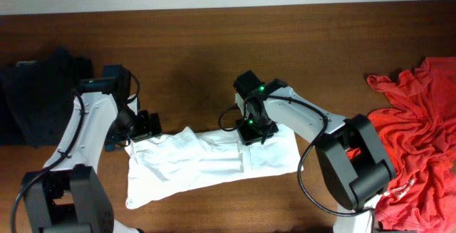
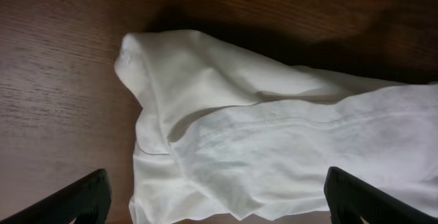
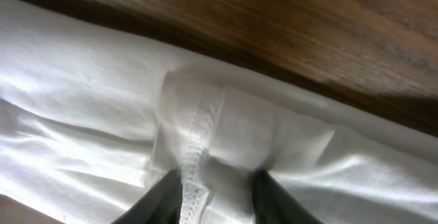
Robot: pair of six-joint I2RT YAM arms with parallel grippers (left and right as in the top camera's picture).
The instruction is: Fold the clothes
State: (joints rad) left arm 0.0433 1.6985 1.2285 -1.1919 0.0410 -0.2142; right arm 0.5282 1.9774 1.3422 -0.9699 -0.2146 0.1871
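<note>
My left gripper is already open above the white garment's far corner [image 1: 140, 147] [image 2: 156, 104], and that cloth lies untouched below it. It will go down onto it next and close.
A white garment [image 1: 206, 165] lies partly folded on the wooden table, in front of both arms. My left gripper [image 1: 146, 127] hovers over its far left corner. In the left wrist view the left gripper [image 2: 215, 186] is wide open, and the white cloth [image 2: 274, 135] lies below it, untouched. My right gripper [image 1: 253, 130] is at the garment's far edge near the middle. In the right wrist view the right gripper [image 3: 219, 200] pinches a bunched fold of the white cloth [image 3: 89, 87] beside a stitched seam.
A red garment [image 1: 420, 140] lies crumpled at the right edge of the table. A dark garment [image 1: 39, 101] lies at the far left, behind the left arm. Bare wood [image 1: 185, 55] shows behind the white garment.
</note>
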